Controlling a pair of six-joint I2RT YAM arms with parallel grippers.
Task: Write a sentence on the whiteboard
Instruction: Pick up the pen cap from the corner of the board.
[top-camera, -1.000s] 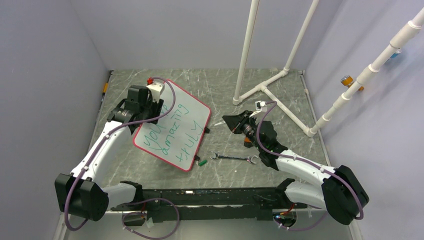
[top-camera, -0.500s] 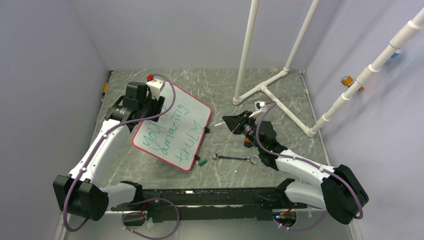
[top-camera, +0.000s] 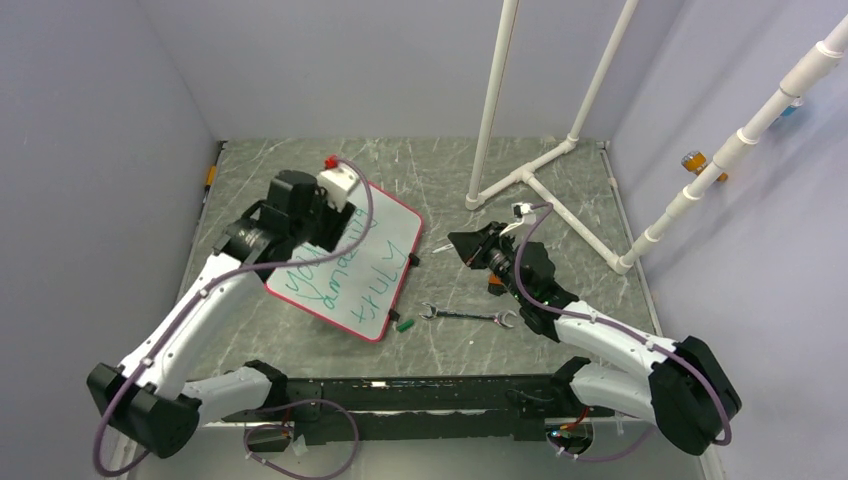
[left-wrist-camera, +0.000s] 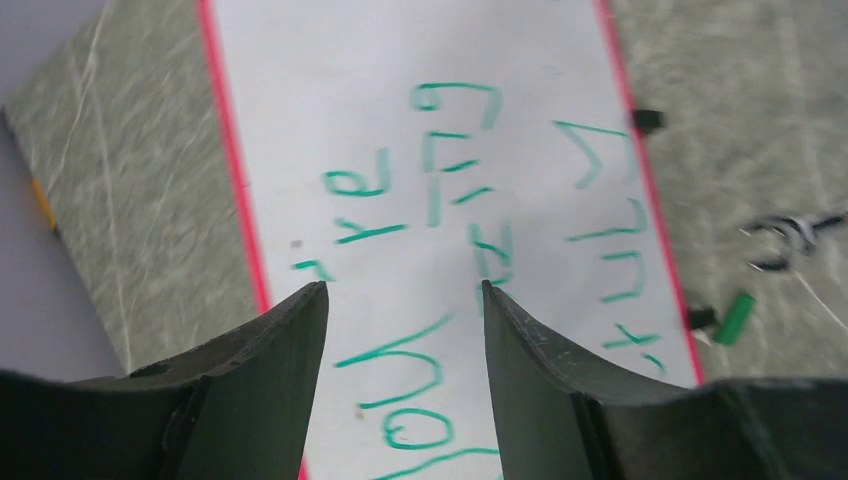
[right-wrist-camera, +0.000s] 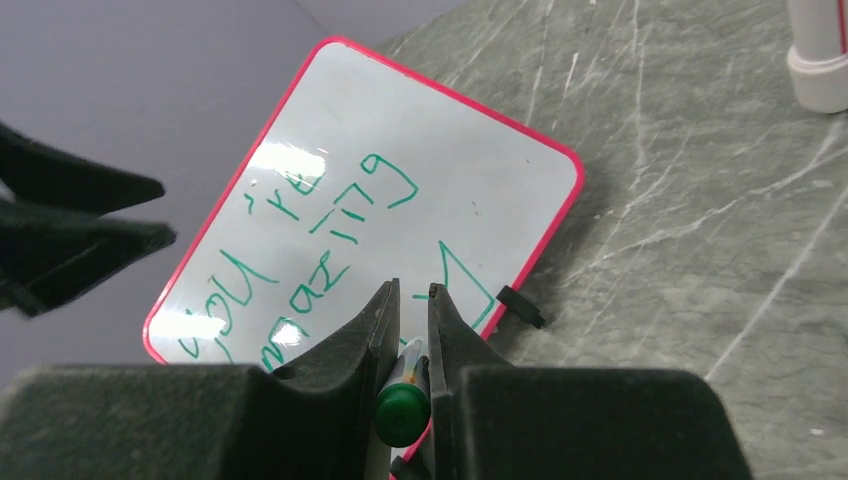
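The marker is uncapped, so the left gripper will next move back and down onto the green cap, which is below the gripper and to its right in the top view.
The whiteboard lies tilted on the table's left half, with a red frame and black clips. The sentence is green lettering, "you're amazing truly". My left gripper hovers open and empty over the board's upper left part. In the left wrist view the gripper stands above the whiteboard and the sentence. My right gripper is just right of the board, shut on a green marker. The right wrist view shows the gripper clamping the marker near the whiteboard.
A green marker cap lies by the board's near corner, and shows in the left wrist view. A metal wrench lies to its right. A white PVC pipe frame stands at the back right. Grey walls close both sides.
My left arm has swung to the right, from the board's far left corner to over its upper part. The right arm and the board have hardly moved.
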